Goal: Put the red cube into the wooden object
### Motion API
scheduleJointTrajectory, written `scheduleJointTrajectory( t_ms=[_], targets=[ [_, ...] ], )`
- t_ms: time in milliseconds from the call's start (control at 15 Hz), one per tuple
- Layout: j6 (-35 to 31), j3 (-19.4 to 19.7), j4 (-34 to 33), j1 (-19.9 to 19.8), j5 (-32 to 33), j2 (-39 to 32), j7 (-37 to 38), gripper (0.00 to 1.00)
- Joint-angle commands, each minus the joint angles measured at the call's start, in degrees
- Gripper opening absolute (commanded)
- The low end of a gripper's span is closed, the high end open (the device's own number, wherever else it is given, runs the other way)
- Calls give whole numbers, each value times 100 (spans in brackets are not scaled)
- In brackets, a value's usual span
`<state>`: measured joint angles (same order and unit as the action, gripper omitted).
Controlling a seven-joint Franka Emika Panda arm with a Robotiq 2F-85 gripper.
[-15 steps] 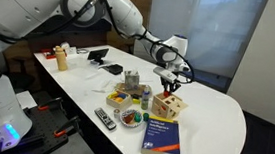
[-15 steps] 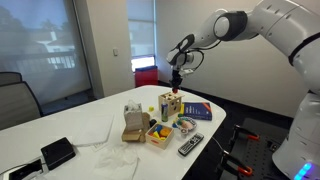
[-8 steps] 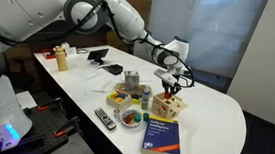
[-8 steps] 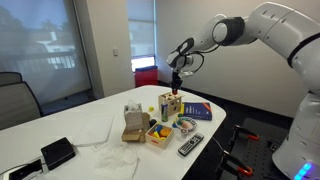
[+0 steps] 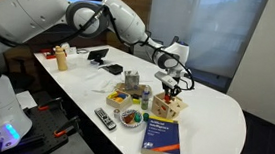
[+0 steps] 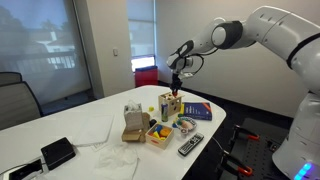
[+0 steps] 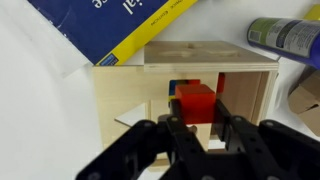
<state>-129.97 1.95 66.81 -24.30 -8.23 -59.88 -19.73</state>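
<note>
The square hole in the wooden box (image 5: pixel 173 105) (image 7: pixel 185 80) is just below my gripper. My gripper should next go down onto that hole and release the red cube there.
In the wrist view my gripper (image 7: pixel 197 120) is shut on the red cube (image 7: pixel 196 102), which sits between the two black fingers. It hangs straight over the pale wooden box (image 7: pixel 185 80) with cut-out holes, right above the opening in its top face. In both exterior views the gripper (image 5: pixel 172 86) (image 6: pixel 175 88) points down just above the wooden box (image 5: pixel 173 105) (image 6: pixel 172 105) on the white table. The red cube shows as a small red block between the gripper fingers in the exterior views.
A blue-and-yellow book (image 5: pixel 162 135) (image 7: pixel 120 25) lies by the box. A can (image 7: pixel 285 38), a tray of small coloured pieces (image 5: pixel 129 115), a remote (image 5: pixel 105 117) and a cardboard piece (image 6: pixel 132 122) stand close by. The table edge (image 5: pixel 227 145) is near.
The gripper with the red cube has come down slightly toward the top of the wooden box. Everything else on the table stays where it was.
</note>
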Motion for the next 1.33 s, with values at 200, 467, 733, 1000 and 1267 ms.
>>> scheduleJointTrajectory(
  t_ms=[200, 467, 733, 1000, 1267],
  targets=[
    [373, -39, -352, -42, -44, -147, 229, 10],
    [587, -29, -495, -38, -56, -210, 411, 10],
    [418, -3, -297, -2, -14, -134, 327, 35],
    [452, -9, -348, -9, -67, -136, 327, 35],
    [460, -10, -351, -12, -71, -137, 327, 35]
  ],
)
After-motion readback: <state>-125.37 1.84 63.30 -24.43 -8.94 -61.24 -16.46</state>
